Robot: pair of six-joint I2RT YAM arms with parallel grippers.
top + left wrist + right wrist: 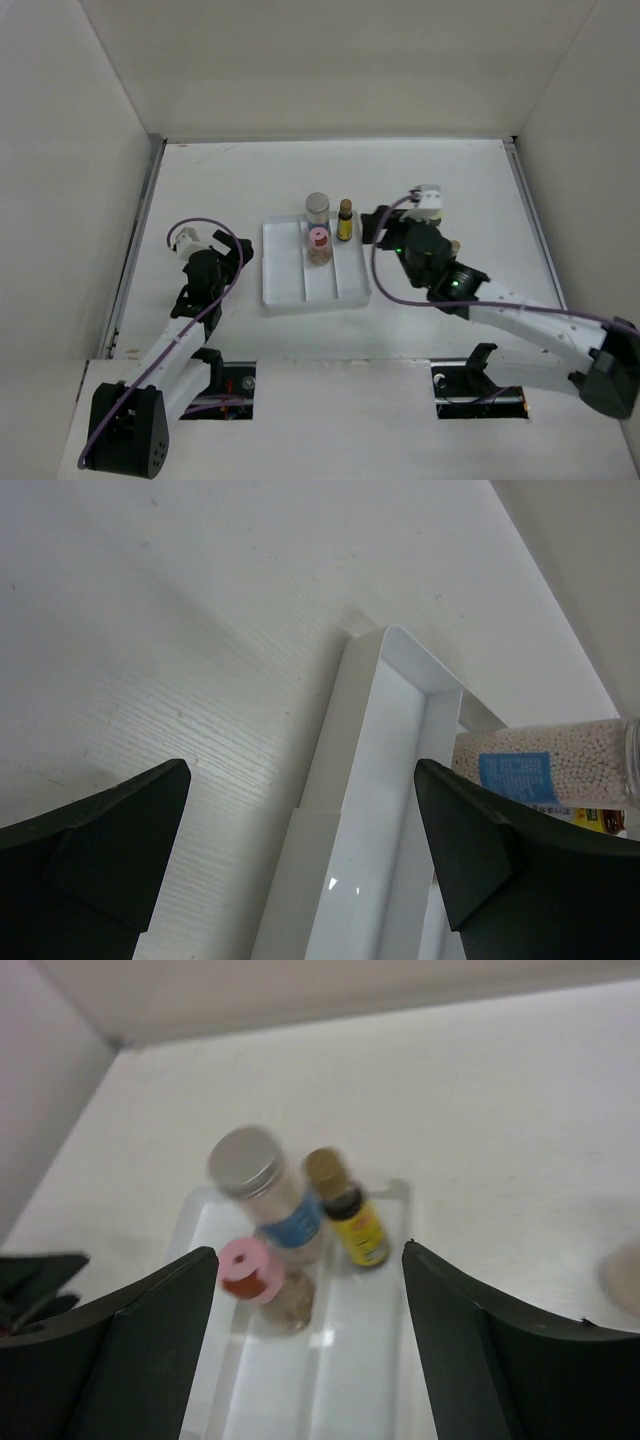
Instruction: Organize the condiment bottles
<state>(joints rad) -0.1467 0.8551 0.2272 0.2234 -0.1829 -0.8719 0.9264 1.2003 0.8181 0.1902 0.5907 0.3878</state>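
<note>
The slim bottle is below and still outside the tray, so my right gripper will next swing to its right in the top view to reach it and go down onto its cap (455,247).
Three condiment bottles stand at the far end of the white tray (285,290). The grey-lidded jar with a blue label (318,208) and the pink-capped brownish bottle (319,243) are in the middle compartment. A slim yellow dark-capped bottle (345,220) is in the right one. They also show in the right wrist view: the jar (262,1185), the pink-capped bottle (262,1278) and the yellow bottle (350,1215). My right gripper (380,226) is open and empty just right of the tray. My left gripper (230,252) is open and empty left of the tray. A cream-coloured object (453,246) peeks out beside the right arm.
In the left wrist view the tray's corner (400,655) lies between the open fingers, with the jar (545,765) behind the right finger. White walls enclose the table at the back and both sides. The left compartment of the tray holds nothing.
</note>
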